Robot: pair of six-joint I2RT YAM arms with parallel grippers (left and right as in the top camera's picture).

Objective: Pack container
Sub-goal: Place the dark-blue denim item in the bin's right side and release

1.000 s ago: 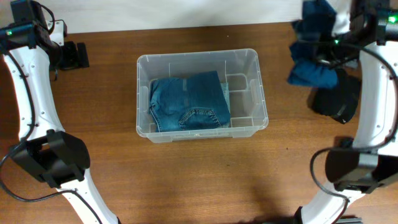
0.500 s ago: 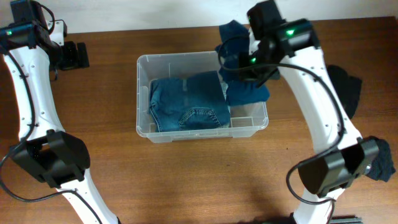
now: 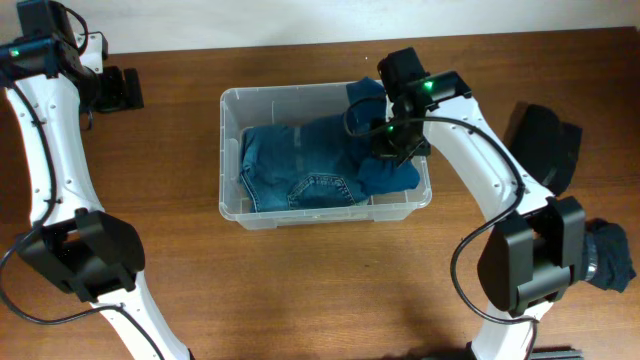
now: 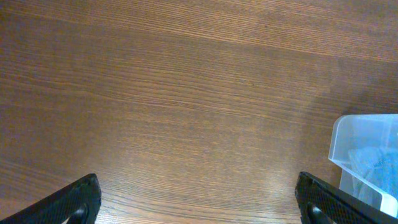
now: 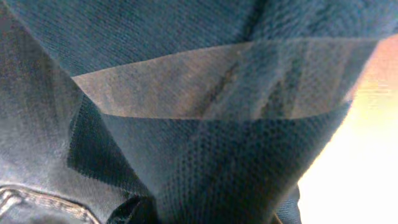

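Observation:
My right gripper is taking the dark blue knit garment down, and next it will lower deeper into the container's end beside the jeans, because the jeans fill the rest.
The clear plastic container [image 3: 300, 93] stands mid-table with folded blue jeans [image 3: 300, 165] filling its left and middle. My right gripper [image 3: 398, 140] is down inside the container's right end, shut on a dark blue knit garment [image 3: 388, 176] that drapes onto the jeans and the right compartment. In the right wrist view the dark blue garment [image 5: 217, 155] fills the frame and hides the fingers; the jeans [image 5: 31, 155] show at the lower left. My left gripper [image 4: 199, 208] is open and empty over bare table at the far left [image 3: 118, 88]. The container's corner [image 4: 367, 143] shows in its view.
A black garment [image 3: 545, 145] lies on the table right of the container. Another dark blue garment [image 3: 610, 255] lies at the right edge by the right arm's base. The table's back edge runs along the top.
My right gripper has carried the dark blue garment from the far right across to the container and lowered it into the right end. The left arm has not moved.

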